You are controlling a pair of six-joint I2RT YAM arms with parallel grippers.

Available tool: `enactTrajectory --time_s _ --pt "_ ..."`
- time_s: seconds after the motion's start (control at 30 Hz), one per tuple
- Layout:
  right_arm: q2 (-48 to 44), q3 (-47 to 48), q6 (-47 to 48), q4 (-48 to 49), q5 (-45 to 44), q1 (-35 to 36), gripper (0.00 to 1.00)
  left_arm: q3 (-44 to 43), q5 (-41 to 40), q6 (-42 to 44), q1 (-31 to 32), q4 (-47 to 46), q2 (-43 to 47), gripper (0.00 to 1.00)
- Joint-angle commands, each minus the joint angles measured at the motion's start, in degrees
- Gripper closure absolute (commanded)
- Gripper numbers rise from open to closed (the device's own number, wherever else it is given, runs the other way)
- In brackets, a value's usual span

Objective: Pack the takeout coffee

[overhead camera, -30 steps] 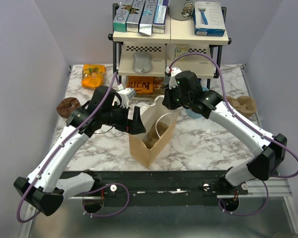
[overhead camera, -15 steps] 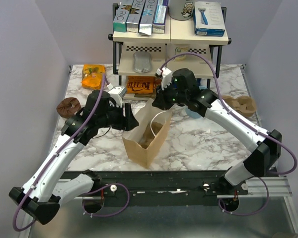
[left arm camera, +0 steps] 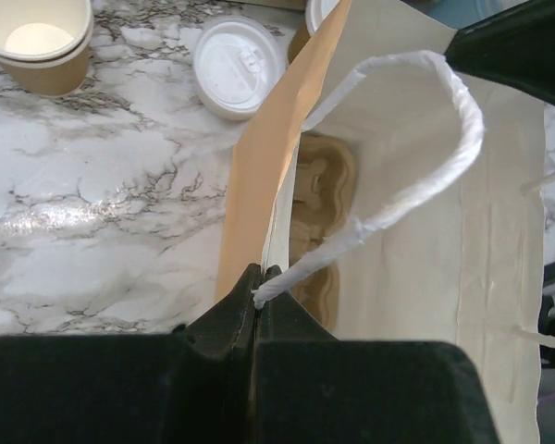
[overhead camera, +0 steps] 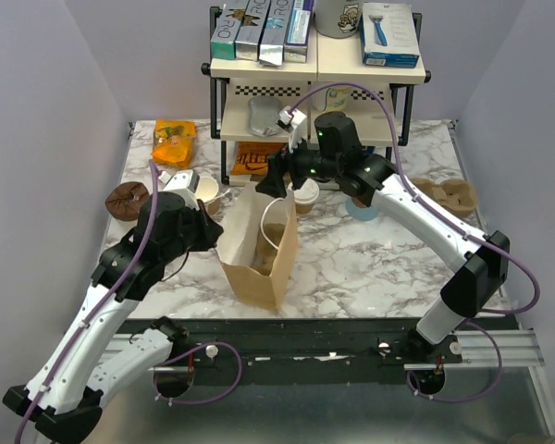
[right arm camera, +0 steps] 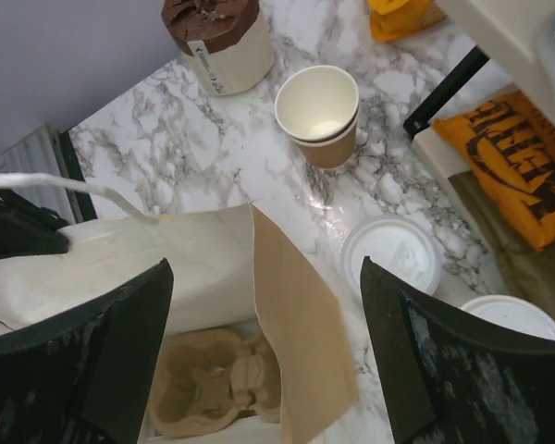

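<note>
I will next move my right gripper to the right in the top view, turn it and lower it onto the coffee's lid (overhead camera: 306, 191), which is below it and still outside the bag (overhead camera: 254, 268).
The takeout coffee (overhead camera: 305, 193), a small tan cup with a white lid, stands just behind the open brown paper bag (overhead camera: 254, 268). Its lid shows at the lower right of the right wrist view (right arm camera: 513, 319). The top edge of the left wrist view shows it too (left arm camera: 316, 13). My left gripper (overhead camera: 215, 231) is shut on the bag's left rim at the foot of a white handle (left arm camera: 262, 273). My right gripper (overhead camera: 279, 176) hangs open over the bag's far edge (right arm camera: 265, 268), holding nothing. A moulded cup carrier (right arm camera: 222, 388) lies in the bag's bottom.
A lidless tan cup (overhead camera: 203, 190) sits left of the bag, and a loose white lid (right arm camera: 388, 254) sits behind the bag. A brown-topped tub (overhead camera: 127, 199) is further left. Behind stand a shelf rack (overhead camera: 314, 92) and orange snack packs (overhead camera: 174, 141). A light-blue cup (overhead camera: 359, 211) is under the right arm.
My left gripper has closed on the bag's rim and drawn the bag left. My right gripper has let go of the bag, opened wide, and moved back and left.
</note>
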State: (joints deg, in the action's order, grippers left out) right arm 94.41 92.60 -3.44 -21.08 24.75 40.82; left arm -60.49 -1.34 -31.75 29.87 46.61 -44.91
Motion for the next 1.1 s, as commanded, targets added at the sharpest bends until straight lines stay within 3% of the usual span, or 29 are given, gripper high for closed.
enactTrajectory --time_s 0.0,0.2,0.33,0.6,0.73,0.77,0.83,1.07 --pt "-4.14 1.36 -4.11 3.24 -10.21 0.14 0.00 0.55 -6.56 -4.63 0.28 3.04 2.80 1.00" --pt "-12.05 -8.20 -14.57 10.00 -29.10 -0.48 0.00 0.90 -11.22 -11.49 0.28 6.74 5.35 1.00" --pt "-15.74 -12.77 -16.15 9.22 -34.76 -0.65 0.00 0.72 -10.35 -13.43 0.28 7.53 7.11 0.99" --pt "-21.28 -21.93 -20.72 7.99 -37.59 -0.65 0.00 2.04 -4.64 -12.38 0.28 3.06 6.59 0.78" --pt "-19.89 -23.69 -24.85 7.64 -37.93 -0.65 0.00 2.31 -1.47 -11.50 0.28 -0.29 5.88 0.43" --pt "-19.27 -23.52 -25.64 7.46 -38.55 -0.56 0.00 1.70 -1.47 -11.32 0.28 -0.29 5.71 0.20" --pt "-17.52 -21.33 -27.31 4.84 -40.47 -0.13 0.00 0.90 -1.29 -10.01 0.28 -0.20 5.88 0.01" --pt "-9.08 -16.49 -35.93 -1.33 -51.29 0.75 0.01 -0.78 -3.84 -5.53 0.28 0.33 6.41 0.01"
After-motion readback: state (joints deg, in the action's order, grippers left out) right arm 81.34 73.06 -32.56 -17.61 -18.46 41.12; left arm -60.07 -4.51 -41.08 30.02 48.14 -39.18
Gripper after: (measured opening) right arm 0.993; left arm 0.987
